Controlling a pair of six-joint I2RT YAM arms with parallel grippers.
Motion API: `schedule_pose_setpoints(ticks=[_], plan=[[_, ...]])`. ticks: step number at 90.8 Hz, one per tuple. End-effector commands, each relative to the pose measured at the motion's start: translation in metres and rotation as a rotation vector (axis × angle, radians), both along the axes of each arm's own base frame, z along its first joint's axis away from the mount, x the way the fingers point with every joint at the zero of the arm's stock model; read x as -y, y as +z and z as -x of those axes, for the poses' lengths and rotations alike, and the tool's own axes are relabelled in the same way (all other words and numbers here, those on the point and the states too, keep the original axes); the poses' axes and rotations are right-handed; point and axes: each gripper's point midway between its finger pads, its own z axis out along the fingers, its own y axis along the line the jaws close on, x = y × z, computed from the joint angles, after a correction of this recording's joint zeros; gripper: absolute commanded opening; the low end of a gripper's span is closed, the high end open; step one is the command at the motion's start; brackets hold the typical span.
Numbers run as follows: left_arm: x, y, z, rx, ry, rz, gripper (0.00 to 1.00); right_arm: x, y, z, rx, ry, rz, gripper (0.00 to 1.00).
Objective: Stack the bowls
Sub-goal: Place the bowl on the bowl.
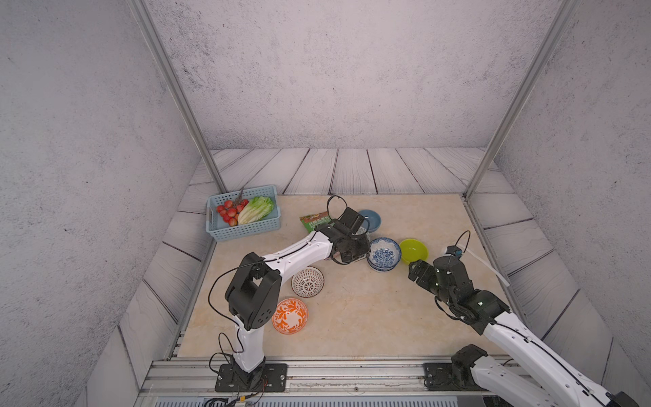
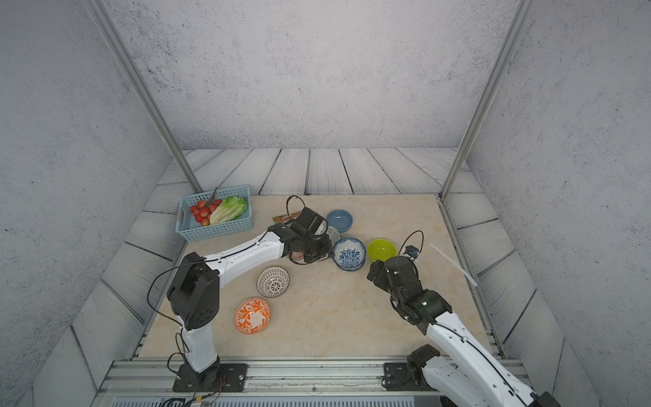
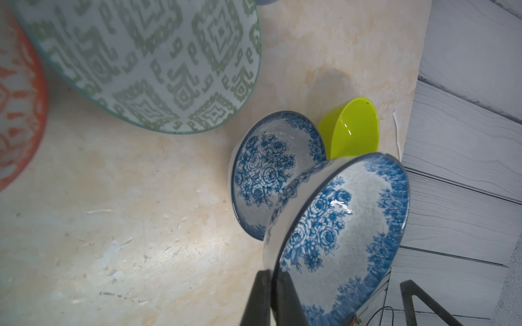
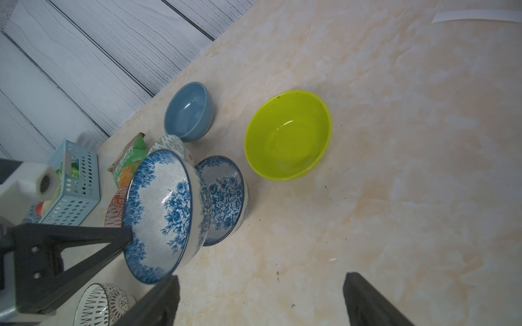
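The held bowl hovers over the second blue-floral bowl, so next my left gripper should lower it into the lower bowl's hollow point(image 3: 273, 169) and release the held bowl's rim.
My left gripper point(image 3: 272, 275) is shut on the rim of a blue-floral bowl point(image 3: 347, 225), holding it tilted just above a second blue-floral bowl point(image 3: 265, 172) on the table. In both top views the held bowl point(image 1: 384, 251) covers most of the lower one point(image 1: 382, 268). A lime-green bowl point(image 1: 413, 251) sits right beside them. My right gripper point(image 4: 260, 282) stands open and empty in front of it. Behind are a slate-blue bowl point(image 1: 370, 219) and a grey-green geometric bowl point(image 3: 158, 62), with an orange-geometric bowl point(image 3: 17, 98) beside it. A dark-lattice bowl point(image 1: 307, 282) and an orange-scroll bowl point(image 1: 289, 316) lie near the left arm.
A blue mesh basket point(image 1: 246, 229) with round red fruits and lettuce stands at the back left. A green snack bag point(image 1: 313, 220) lies behind the left wrist. A white strip point(image 1: 489, 264) lies by the table's right edge. Metal posts rise at both back corners.
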Motion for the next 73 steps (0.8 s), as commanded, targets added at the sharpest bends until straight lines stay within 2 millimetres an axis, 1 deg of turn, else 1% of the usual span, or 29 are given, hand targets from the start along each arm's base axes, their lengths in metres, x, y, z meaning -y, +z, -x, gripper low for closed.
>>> schedule_pose_setpoints(ticks=[1, 8, 27, 39, 56, 73], plan=[[0.009, 0.01, -0.012, 0.06, 0.01, 0.043, 0.0, 0.0, -0.001, 0.001, 0.006, -0.003, -0.015, 0.92], [0.01, 0.004, -0.013, 0.057, 0.01, 0.038, 0.0, -0.001, -0.001, 0.0, 0.005, -0.001, -0.015, 0.92], [0.012, -0.005, -0.02, 0.074, 0.014, 0.023, 0.0, -0.001, -0.001, 0.0, 0.011, 0.002, -0.019, 0.92], [0.011, -0.016, -0.022, 0.064, 0.018, 0.003, 0.0, -0.001, -0.001, 0.001, 0.012, 0.004, -0.02, 0.92], [0.005, -0.023, -0.023, 0.073, 0.03, -0.028, 0.0, -0.001, 0.0, 0.001, 0.018, 0.004, -0.024, 0.92], [0.009, -0.03, -0.026, 0.073, 0.026, -0.031, 0.0, -0.001, -0.001, 0.001, 0.016, 0.005, -0.024, 0.92]])
